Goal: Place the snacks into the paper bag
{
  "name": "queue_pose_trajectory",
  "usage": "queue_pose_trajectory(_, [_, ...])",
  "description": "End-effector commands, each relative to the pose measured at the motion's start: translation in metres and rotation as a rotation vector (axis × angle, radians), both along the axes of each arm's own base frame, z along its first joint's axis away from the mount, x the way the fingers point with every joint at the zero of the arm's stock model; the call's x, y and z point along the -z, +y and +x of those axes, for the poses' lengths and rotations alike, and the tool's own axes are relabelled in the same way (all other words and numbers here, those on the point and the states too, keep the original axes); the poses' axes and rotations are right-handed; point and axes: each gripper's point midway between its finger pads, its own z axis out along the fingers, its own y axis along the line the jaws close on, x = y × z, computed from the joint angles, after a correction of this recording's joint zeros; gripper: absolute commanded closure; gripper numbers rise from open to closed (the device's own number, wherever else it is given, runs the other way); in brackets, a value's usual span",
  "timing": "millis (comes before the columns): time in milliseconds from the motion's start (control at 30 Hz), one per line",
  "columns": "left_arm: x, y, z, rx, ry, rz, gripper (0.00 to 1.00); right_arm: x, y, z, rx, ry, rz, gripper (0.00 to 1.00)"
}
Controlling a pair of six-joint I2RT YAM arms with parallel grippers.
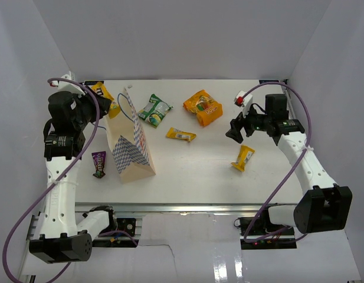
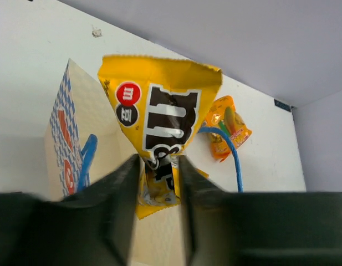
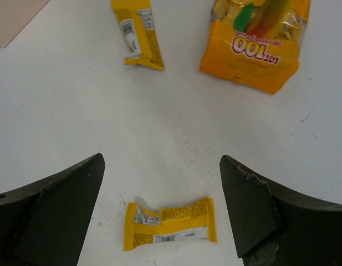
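My right gripper should go left in the top view next, then down onto the long sides of the yellow wrapper by the orange bag, which lie clear.
My left gripper point(image 1: 101, 100) is shut on the yellow-brown candy bar point(image 1: 102, 91), holding it above the open mouth of the tan paper bag point(image 1: 132, 147). In the left wrist view the bar point(image 2: 159, 105) hangs between my fingers point(image 2: 121, 199), over the bag point(image 2: 62, 133). My right gripper point(image 1: 236, 133) is open and empty above one small yellow wrapper point(image 1: 243, 157), which lies between the jaws in the right wrist view point(image 3: 169, 223). The second yellow wrapper point(image 1: 181, 134), the green-white packet point(image 1: 154, 110), the orange bag point(image 1: 203, 107) and the dark purple bar point(image 1: 99, 164) lie on the table.
The bag's blue string handle point(image 2: 229, 149) arcs beside my left fingers. The orange bag point(image 3: 254, 47) and second wrapper point(image 3: 138, 33) lie ahead of my right gripper point(image 3: 162, 188). White walls close in the table at the back and sides.
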Motion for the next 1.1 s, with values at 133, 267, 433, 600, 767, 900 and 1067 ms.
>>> queue_pose_trajectory(133, [-0.02,-0.009,-0.02,0.064,-0.07,0.042,0.31,-0.006,0.055,0.013,-0.217,0.009,0.01,0.09])
queue_pose_trajectory(267, [-0.029,-0.02,-0.025,0.133,-0.096,0.043,0.2,-0.006,0.09,0.022,-0.334,-0.014,0.005,0.1])
queue_pose_trajectory(433, [-0.056,-0.031,-0.039,0.195,-0.183,0.05,0.19,0.023,0.151,0.035,-0.393,0.067,-0.026,0.06])
queue_pose_trajectory(600, [-0.103,-0.029,-0.08,0.178,-0.328,0.094,0.13,0.065,0.196,0.059,-0.318,0.086,-0.172,0.02])
queue_pose_trajectory(767, [-0.109,-0.009,-0.12,0.044,-0.368,0.104,0.09,0.097,0.21,0.073,-0.279,0.028,-0.311,0.01])
queue_pose_trajectory(900, [-0.079,-0.001,-0.149,-0.022,-0.346,0.081,0.06,0.125,0.206,0.087,-0.264,-0.01,-0.406,0.04])
queue_pose_trajectory(1067, [-0.066,0.005,-0.159,-0.064,-0.331,0.062,0.05,0.145,0.206,0.102,-0.257,-0.015,-0.468,0.19])
